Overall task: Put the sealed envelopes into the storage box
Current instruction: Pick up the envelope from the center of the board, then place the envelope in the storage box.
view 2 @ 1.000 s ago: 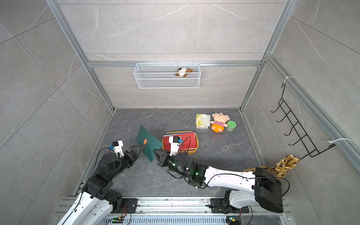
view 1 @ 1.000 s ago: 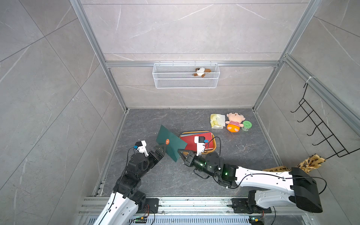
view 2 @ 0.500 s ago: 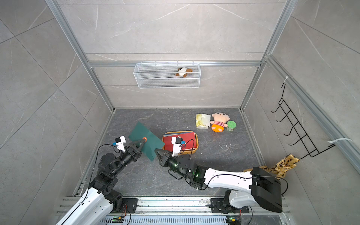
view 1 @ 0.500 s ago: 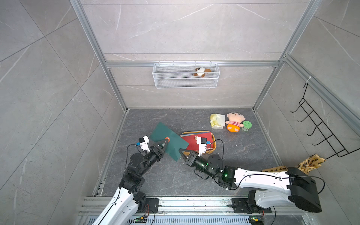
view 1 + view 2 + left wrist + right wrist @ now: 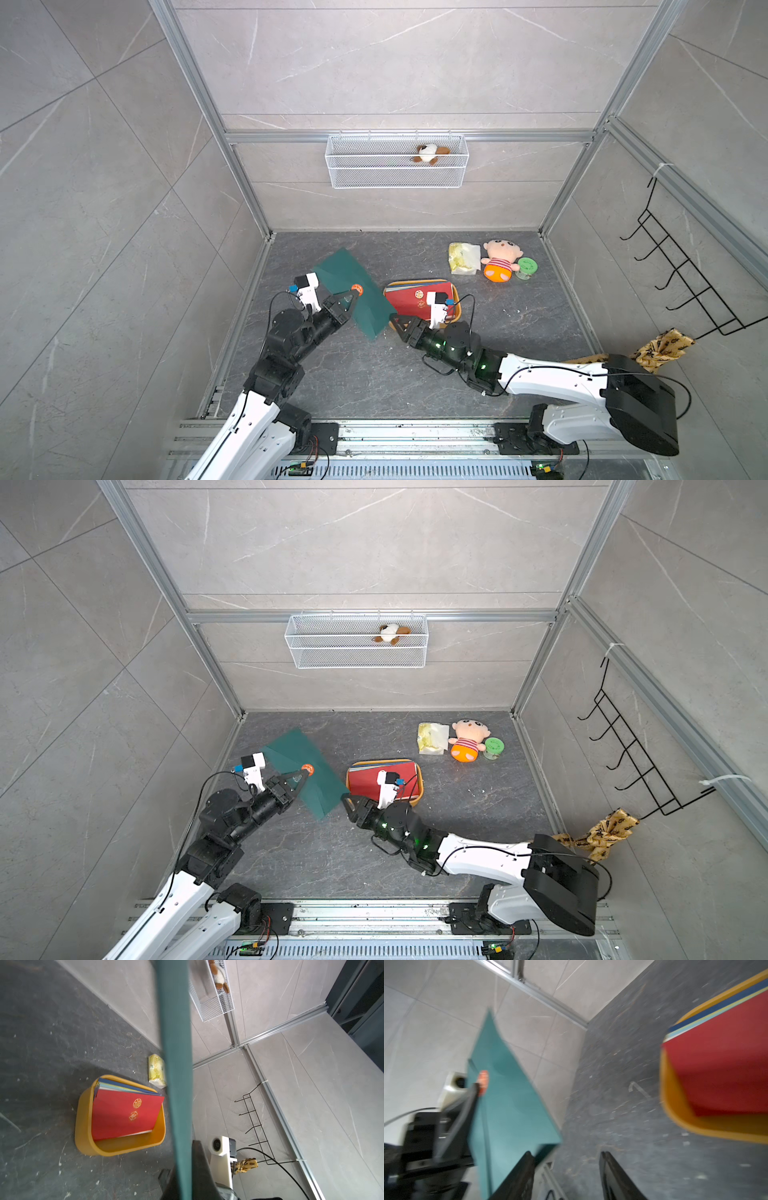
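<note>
The storage box (image 5: 83, 1122) is open at the top with room above its red envelope, so my left gripper will swing over the box, tip downward, go lower and let go of the green envelope.
A dark green envelope (image 5: 343, 270) (image 5: 297, 750) hangs tilted above the floor, left of the storage box. My left gripper (image 5: 351, 295) (image 5: 301, 774) is shut on it beside its orange seal (image 5: 356, 289). The left wrist view shows the envelope (image 5: 176, 1043) edge-on between the jaws (image 5: 180, 1159). My right gripper (image 5: 397, 322) (image 5: 565, 1154) is open and empty, just off the envelope's (image 5: 508, 1105) lower corner. The yellow-orange storage box (image 5: 456, 293) (image 5: 83, 1122) holds a stack of envelopes with a red one (image 5: 409, 297) (image 5: 124, 1115) on top.
A crinkly plastic packet (image 5: 463, 257), a doll (image 5: 498, 259) and a green jar (image 5: 527, 268) lie behind the box to its right. A wire basket (image 5: 397, 166) with a plush toy hangs on the back wall. A black hook rack (image 5: 681, 282) is on the right wall.
My left gripper has shut on the green envelope near its seal. The right gripper has let go of the envelope's lower corner and opened. The envelope has swung back and to the left.
</note>
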### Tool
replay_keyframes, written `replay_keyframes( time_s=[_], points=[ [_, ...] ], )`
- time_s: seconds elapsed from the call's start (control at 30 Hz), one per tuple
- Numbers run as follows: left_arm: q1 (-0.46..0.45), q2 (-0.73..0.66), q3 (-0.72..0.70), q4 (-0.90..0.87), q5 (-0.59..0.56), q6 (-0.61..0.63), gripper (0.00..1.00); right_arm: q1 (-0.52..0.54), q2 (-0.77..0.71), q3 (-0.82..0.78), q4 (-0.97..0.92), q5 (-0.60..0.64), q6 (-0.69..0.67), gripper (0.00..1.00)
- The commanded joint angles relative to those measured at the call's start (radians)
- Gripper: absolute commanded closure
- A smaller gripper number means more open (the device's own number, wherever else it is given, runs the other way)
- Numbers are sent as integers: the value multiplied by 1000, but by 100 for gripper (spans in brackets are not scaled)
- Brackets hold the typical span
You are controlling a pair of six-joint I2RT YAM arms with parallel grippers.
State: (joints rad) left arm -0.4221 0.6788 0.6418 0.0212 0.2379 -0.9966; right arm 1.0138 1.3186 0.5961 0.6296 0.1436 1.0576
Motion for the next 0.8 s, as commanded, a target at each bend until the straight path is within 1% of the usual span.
replay_keyframes(
  time_s=[0.0,0.07,0.1,0.13,0.17,0.2,0.23,0.27,0.33,0.4,0.43,0.5,0.57,0.67,0.77],
  points=[
    [-1,181,239,-302,-12,450,100,-136,-113,-77,-225,-70,-214,47],
    [-1,355,404,-464,14,652,100,-221,-191,-81,-387,-91,-354,48],
    [-3,427,480,-540,20,725,100,-245,-220,-72,-453,-81,-408,48],
    [-8,508,565,-615,13,799,100,-271,-252,-53,-544,-50,-472,49],
    [-18,574,636,-673,11,889,100,-286,-283,-16,-668,17,-519,53],
    [-37,626,693,-713,-13,967,100,-298,-309,6,-768,106,-535,58],
    [-65,669,743,-750,-52,1039,100,-313,-328,17,-823,157,-550,61],
    [-105,725,810,-798,-90,1120,100,-334,-349,20,-867,190,-569,63],
    [-164,836,946,-897,-98,1250,100,-375,-394,16,-911,205,-591,63],
    [-214,973,1106,-1002,-93,1333,100,-402,-423,12,-948,202,-592,62],
    [-233,1040,1178,-1044,-104,1353,100,-409,-432,8,-958,200,-591,62],
    [-286,1192,1369,-1160,-139,1400,100,-419,-445,-3,-972,192,-586,61],
    [-327,1321,1531,-1256,-148,1449,100,-424,-457,-15,-982,191,-576,61],
    [-358,1410,1592,-1253,-146,1492,100,-431,-477,-31,-995,189,-557,61],
    [-364,1464,1633,-1260,-137,1512,100,-434,-500,-46,-1011,188,-553,61]
  ],
)
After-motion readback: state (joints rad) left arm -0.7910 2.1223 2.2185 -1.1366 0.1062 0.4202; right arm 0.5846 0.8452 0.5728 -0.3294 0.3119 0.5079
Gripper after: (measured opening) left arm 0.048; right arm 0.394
